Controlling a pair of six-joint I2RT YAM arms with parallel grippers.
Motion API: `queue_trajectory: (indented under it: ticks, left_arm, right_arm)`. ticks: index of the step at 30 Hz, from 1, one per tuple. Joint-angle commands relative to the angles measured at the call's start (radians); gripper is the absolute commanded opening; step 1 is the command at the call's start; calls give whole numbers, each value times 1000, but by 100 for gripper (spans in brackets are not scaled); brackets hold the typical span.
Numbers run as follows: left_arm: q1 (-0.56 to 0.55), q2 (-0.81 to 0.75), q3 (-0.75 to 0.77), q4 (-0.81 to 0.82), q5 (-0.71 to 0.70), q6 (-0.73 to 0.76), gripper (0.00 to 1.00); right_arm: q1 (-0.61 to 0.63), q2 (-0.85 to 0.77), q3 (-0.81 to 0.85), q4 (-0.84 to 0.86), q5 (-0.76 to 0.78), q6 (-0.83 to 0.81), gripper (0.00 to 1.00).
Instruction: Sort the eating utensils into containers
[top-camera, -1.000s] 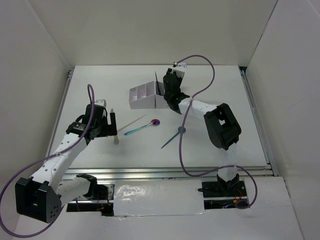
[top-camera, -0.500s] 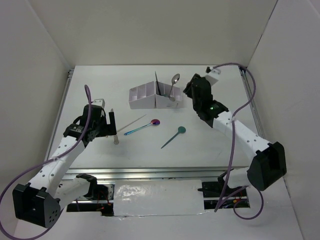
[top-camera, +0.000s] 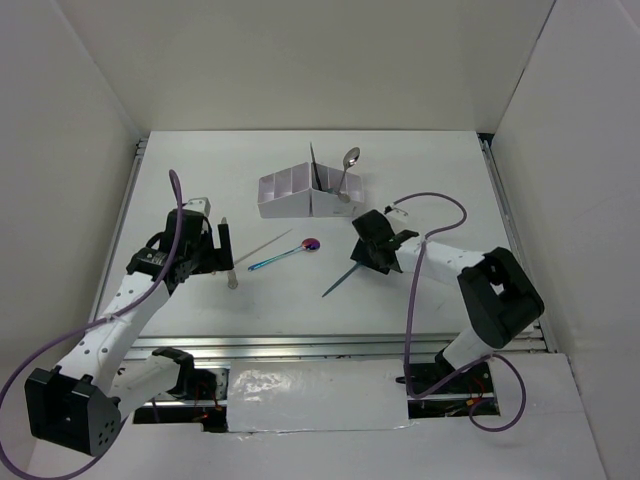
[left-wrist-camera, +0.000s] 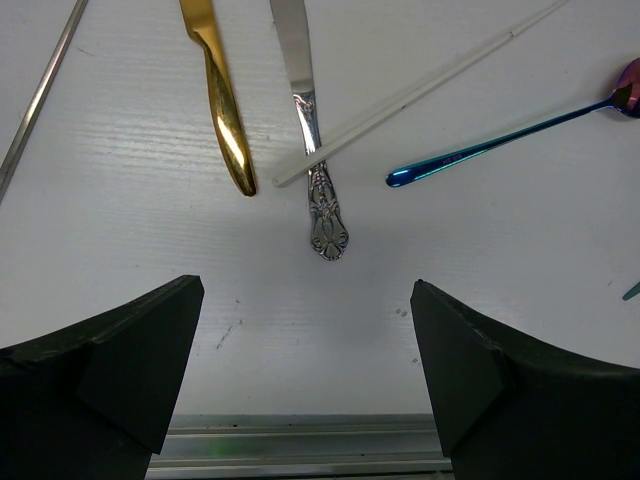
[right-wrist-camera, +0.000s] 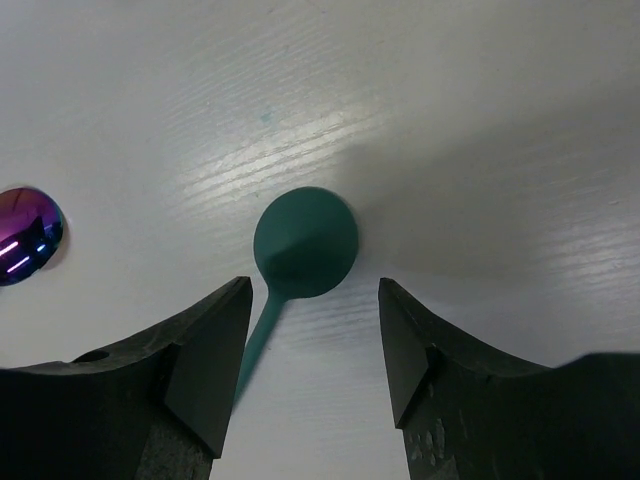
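Observation:
My right gripper lowers and shifts toward the iridescent spoon (top-camera: 290, 253) next, bringing the teal spoon's neck between its fingers, since the handle slants under one fingertip.
The white organizer box (top-camera: 300, 197) sits at the back centre, with a silver spoon (top-camera: 348, 163) and a black knife (top-camera: 313, 166) standing in it. My right gripper (top-camera: 373, 254) (right-wrist-camera: 313, 300) hangs open just over the teal spoon (right-wrist-camera: 303, 243); the spoon's handle (top-camera: 337, 283) runs out toward the near left, passing by the left finger. An iridescent spoon (top-camera: 290, 253) (left-wrist-camera: 480, 150) lies to its left. My left gripper (top-camera: 222, 252) (left-wrist-camera: 305, 330) is wide open and holds nothing. Beyond its tips lie a gold-handled piece (left-wrist-camera: 226, 105), a silver knife (left-wrist-camera: 312, 150) and a pale stick (left-wrist-camera: 410, 95).
A thin silver stick (left-wrist-camera: 40, 95) lies at the far left of the left wrist view. A metal rail (top-camera: 330, 343) runs along the table's near edge. White walls close in both sides and the back.
My right arm left the box, with the silver spoon standing in it, and came down over the teal spoon's bowl, its jaws opening wider. The left arm has not moved.

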Motion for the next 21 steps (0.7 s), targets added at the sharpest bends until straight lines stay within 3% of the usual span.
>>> queue_trajectory:
  ticks: [1,14,21]
  left_arm:
    - [4,-10,14,19,4,-13,99]
    - [4,-3,15,19,11,-13,99]
    - [5,-10,14,16,8,-13,99]
  right_arm:
    - [25,19,35,22,-5,51,61]
    - [85,146,144,-47,38,100,56]
    - [95,206,175,-73,99,135,37]
